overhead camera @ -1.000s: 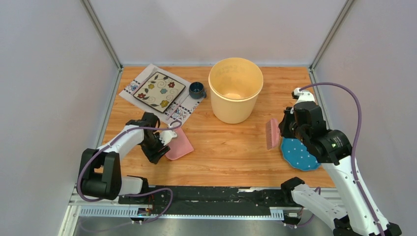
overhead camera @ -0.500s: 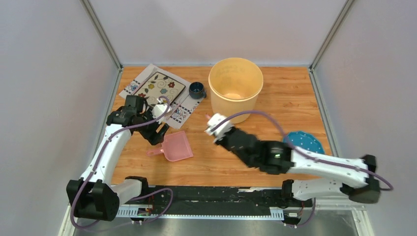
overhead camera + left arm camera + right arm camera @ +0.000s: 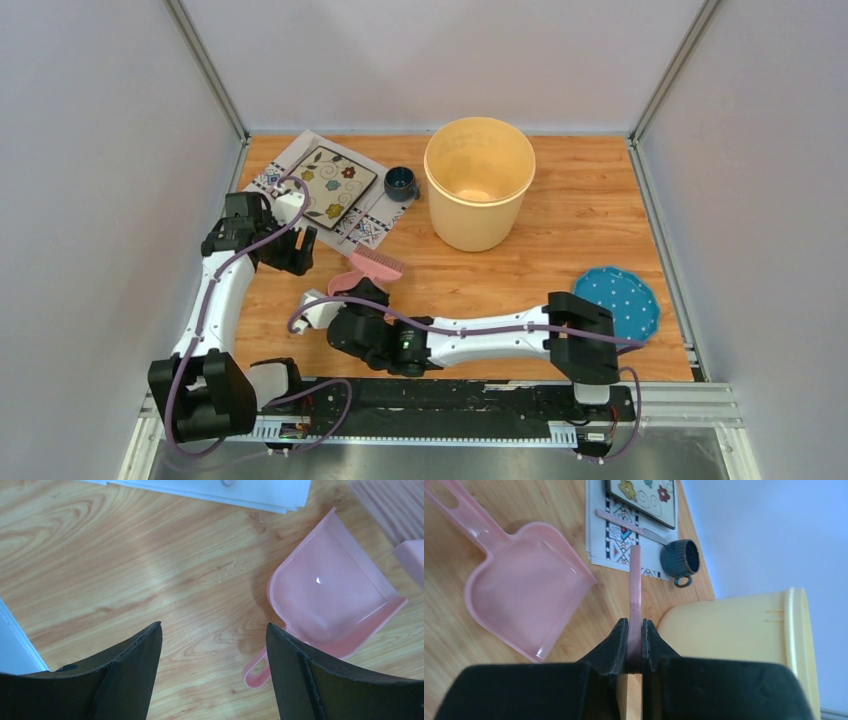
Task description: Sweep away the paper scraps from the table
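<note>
My right gripper will next go down and pull back to set the pink brush [image 3: 372, 266] over the dustpan's open edge, since the table is clear of scraps.
No red or pink paper scraps show in any view. The wood table [image 3: 520, 280] lies bare around the tools. My right gripper [image 3: 363, 290] reaches far to the left and is shut on the flat handle of the pink brush [image 3: 372, 266]; the grip shows in the right wrist view [image 3: 635, 630]. The pink dustpan [image 3: 524, 595] lies empty on the table just left of the brush. My left gripper [image 3: 296, 257] is open and empty above the table [image 3: 150, 555], with the dustpan [image 3: 330, 600] to its right and the brush [image 3: 395, 510] beyond.
A tall yellow bucket [image 3: 478, 180] stands at the back middle. A white placemat [image 3: 375, 228] with a square flowered plate [image 3: 325, 185] and a small blue cup [image 3: 401, 182] lies at the back left. A blue dotted plate [image 3: 622, 303] sits at the right edge.
My right arm has swung from the right side across to the left with the brush. My left gripper has let go of the dustpan and drawn back toward the placemat.
</note>
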